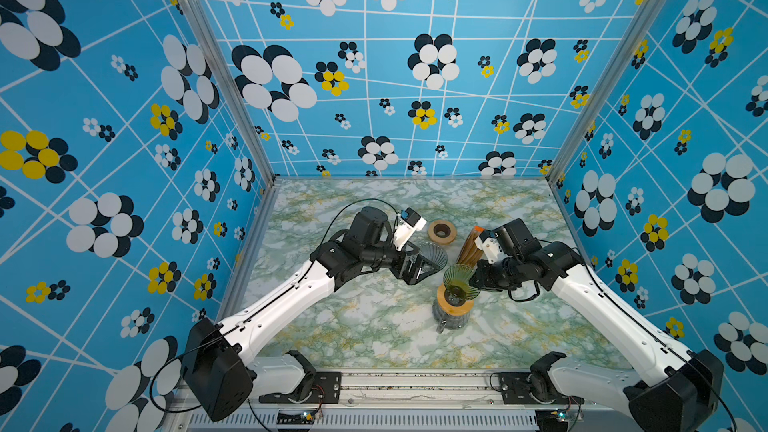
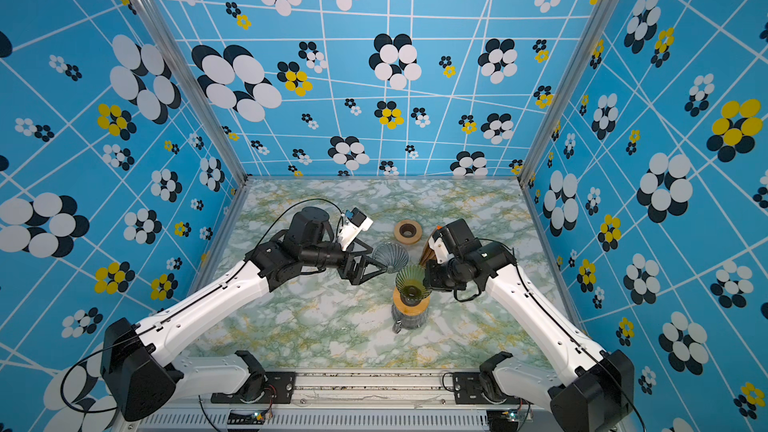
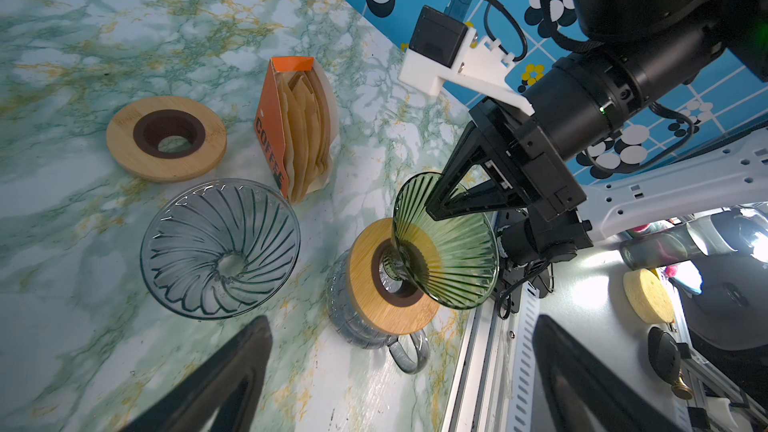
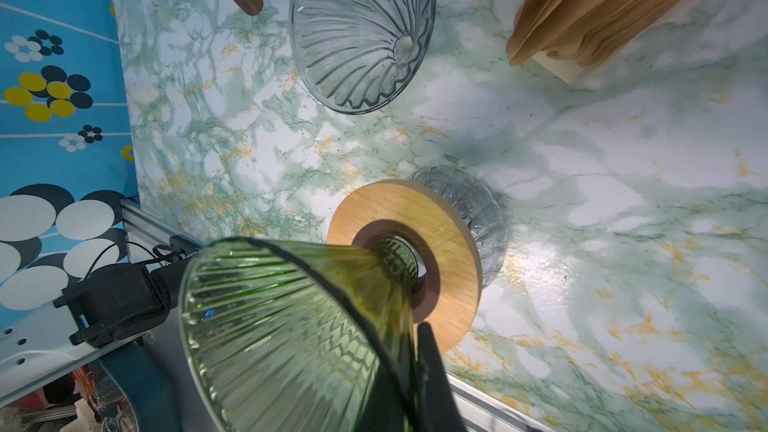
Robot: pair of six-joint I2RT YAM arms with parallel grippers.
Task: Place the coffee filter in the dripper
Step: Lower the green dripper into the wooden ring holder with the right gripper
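The green dripper still leans with its stem at the wooden collar's hole (image 1: 454, 298) (image 4: 414, 267), so my right gripper should go down next, settle the green dripper there and let go of the dripper's rim.
A green ribbed glass dripper (image 1: 459, 280) (image 4: 282, 326) leans tilted, its stem in the wooden collar (image 3: 386, 309) on a glass carafe (image 1: 451, 320). My right gripper (image 1: 478, 277) (image 4: 409, 367) is shut on the dripper's wall, one finger inside and one outside. The coffee filters, brown paper, stand in an orange pack (image 3: 299, 130) (image 1: 469, 247) just behind the carafe; none is in the dripper. My left gripper (image 1: 428, 268) (image 3: 399, 351) is open and holds nothing. It hovers left of the carafe, next to a clear glass dripper (image 3: 220, 247).
The clear dripper (image 1: 434, 255) stands upright, mouth up, on the marbled table. A second wooden ring (image 1: 441, 231) (image 3: 166, 139) lies flat behind it. Patterned walls close in the left, back and right. A metal rail (image 1: 415, 384) runs along the front edge.
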